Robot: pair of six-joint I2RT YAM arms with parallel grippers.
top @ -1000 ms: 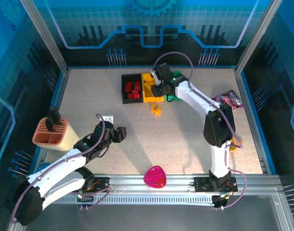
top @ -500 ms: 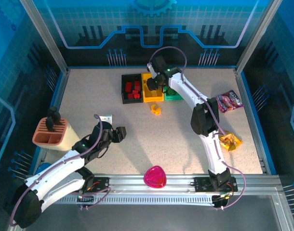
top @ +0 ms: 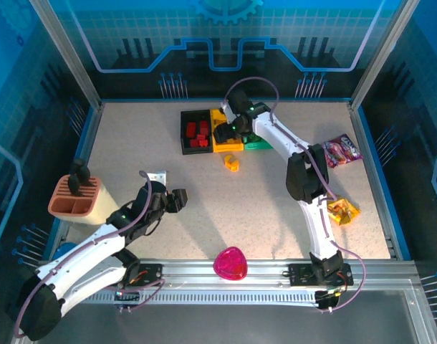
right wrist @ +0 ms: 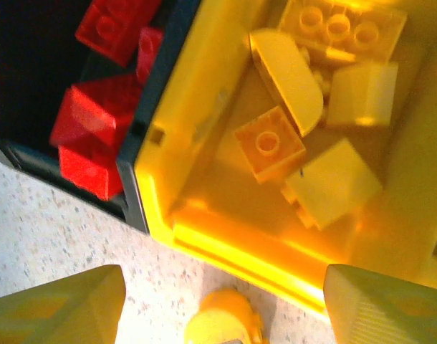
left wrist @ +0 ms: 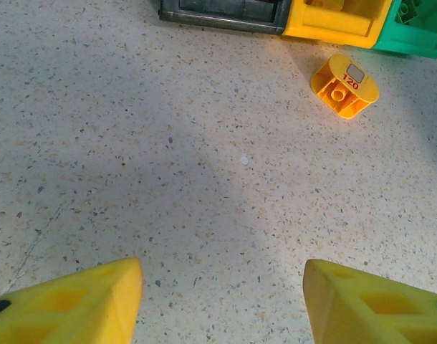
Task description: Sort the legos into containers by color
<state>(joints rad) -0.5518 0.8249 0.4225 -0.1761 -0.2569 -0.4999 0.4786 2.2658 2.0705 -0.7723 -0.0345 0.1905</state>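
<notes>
I should next move my right gripper back off the near side of the yellow bin, then lower it over the loose yellow lego (top: 231, 163) (right wrist: 224, 321).
Three containers stand side by side at the back: a black bin (top: 193, 132) with red legos (right wrist: 97, 122), a yellow bin (top: 220, 142) with several yellow legos (right wrist: 269, 147), and a green bin (top: 260, 144). My right gripper (top: 228, 132) hovers over the yellow bin's near wall (right wrist: 226, 244), open (right wrist: 224, 283), with nothing between its fingers. A loose round yellow lego (top: 233, 163) (left wrist: 345, 86) lies on the table just in front of the bins (right wrist: 222, 322). My left gripper (top: 179, 197) hangs open (left wrist: 222, 276) over bare table, well short of that lego.
A purple snack packet (top: 338, 150) and an orange packet (top: 342, 211) lie at the right. A pink heart-shaped dish (top: 231, 264) sits at the near edge, a peach slotted holder (top: 75, 197) at the left. A small white piece (top: 158, 175) lies by the left arm.
My right gripper has swung left from the green bin's side to above the yellow bin, and its jaws have opened. The left arm has not moved.
</notes>
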